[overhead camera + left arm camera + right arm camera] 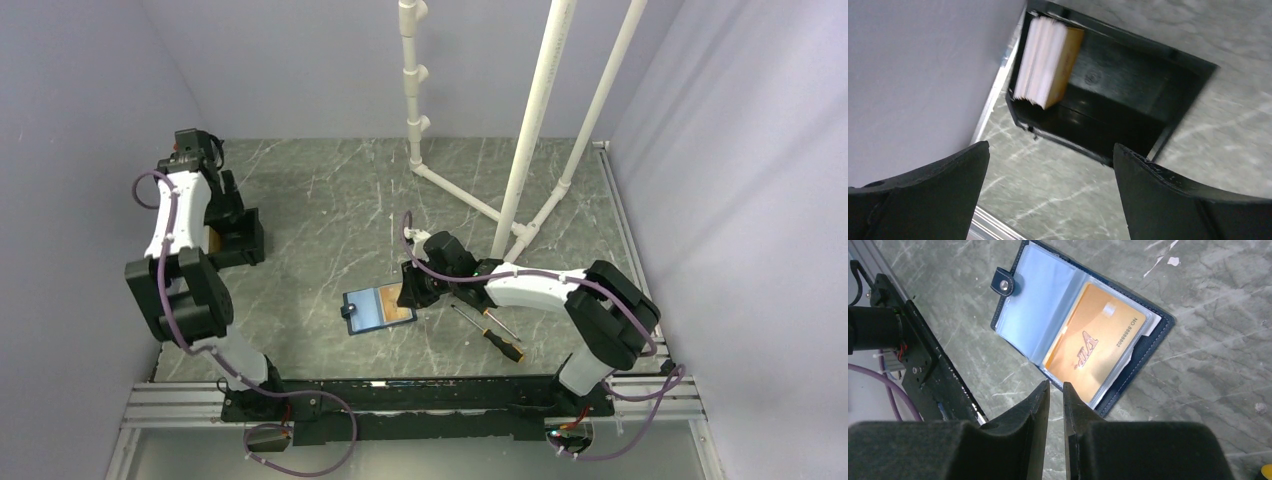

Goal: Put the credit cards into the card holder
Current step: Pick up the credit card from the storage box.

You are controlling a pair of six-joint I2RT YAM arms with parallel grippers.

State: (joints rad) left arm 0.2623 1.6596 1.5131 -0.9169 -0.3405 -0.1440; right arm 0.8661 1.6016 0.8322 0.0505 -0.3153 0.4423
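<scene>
I will next lower my left gripper into the black box [238, 240], one open finger on each side of the credit cards, since their stack stands on edge below it.
The navy card holder [372, 308] [1033, 310] lies open on the table, its clasp tab to the left. One orange credit card [1093, 347] [403, 314] sits in its right clear sleeve. My right gripper [1055, 385] [410, 290] hovers at the holder's right edge, its jaws a slim gap apart with nothing between them. A stack of credit cards [1045, 62] stands on edge in a black box [1128, 100] [238, 240] by the left wall. My left gripper [1050, 150] [225, 195] hangs wide open above the table just short of that box, holding nothing.
Two orange-handled screwdrivers [505, 345] lie just right of the holder, beneath the right arm. White PVC pipes [530, 130] rise from the back middle of the table. The left wall [923, 75] runs close beside the box. A rail [400, 390] runs along the near edge.
</scene>
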